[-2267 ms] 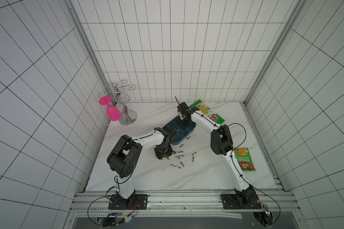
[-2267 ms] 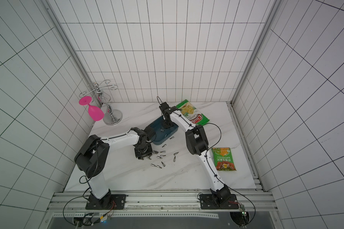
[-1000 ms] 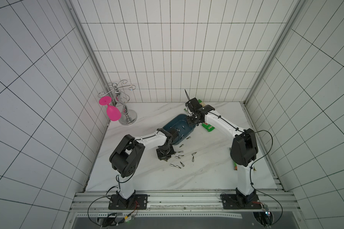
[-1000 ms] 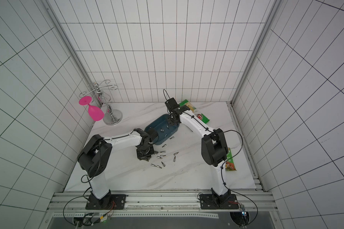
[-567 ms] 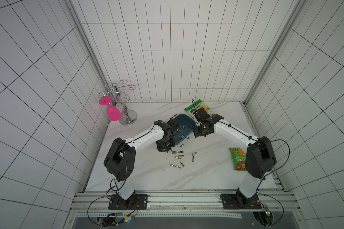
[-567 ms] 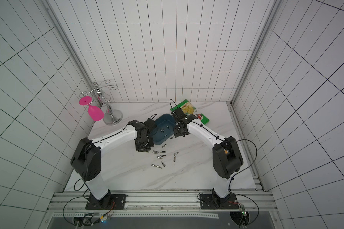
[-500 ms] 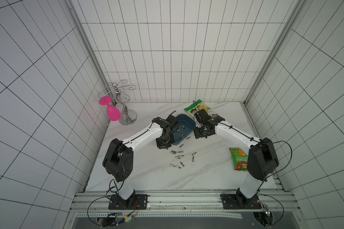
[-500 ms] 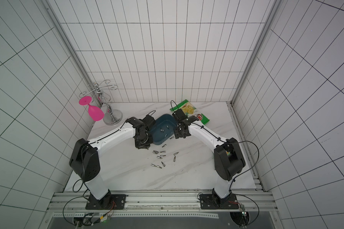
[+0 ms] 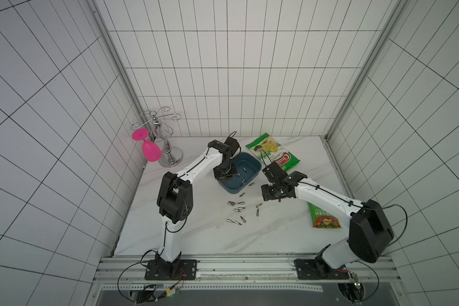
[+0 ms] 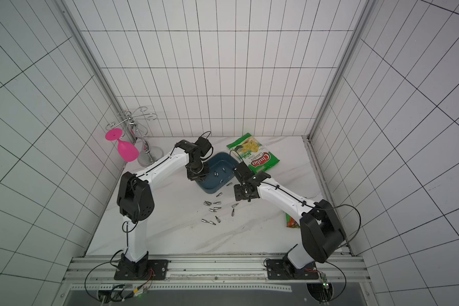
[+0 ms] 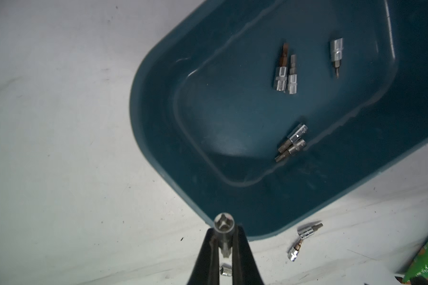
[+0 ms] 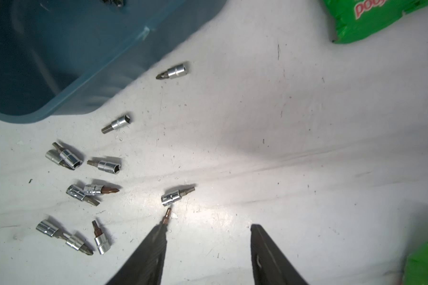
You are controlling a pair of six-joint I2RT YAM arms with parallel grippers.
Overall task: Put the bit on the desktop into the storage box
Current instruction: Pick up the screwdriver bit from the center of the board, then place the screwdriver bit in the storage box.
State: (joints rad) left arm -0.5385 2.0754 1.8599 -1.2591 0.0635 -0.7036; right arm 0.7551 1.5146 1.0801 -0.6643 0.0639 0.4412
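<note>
My left gripper moves over the bottom of the box next, goes down and releases the chrome socket bit, as it hangs only at the box's rim.
The storage box [image 9: 233, 186] [image 10: 210, 187] is a teal tub in the middle of the desktop [image 9: 210, 238], with several bits lying in it [image 11: 285, 77]. My left gripper [image 9: 224, 173] [image 11: 224, 232] hangs at the box's rim [image 11: 158, 123], shut on a chrome socket bit [image 11: 223, 225]. Several more bits [image 9: 236, 209] [image 12: 104, 165] lie loose on the desktop in front of the box. My right gripper [image 9: 273, 194] [image 12: 208, 227] is open and empty over the desktop to the right of the box. Two bits [image 12: 177, 196] lie just beyond its fingertips.
A green chips bag [image 9: 274, 155] lies behind the box. Under the right arm lies a second green snack bag [image 9: 325, 217]. At the back left stands a silver rack [image 9: 167, 156] with a pink goblet [image 9: 150, 151] hanging from it. White tiled walls close three sides.
My left gripper has lifted from the pile of bits and moved back to the box rim with a bit. My right gripper has left the box, swung right and forward, and opened wider.
</note>
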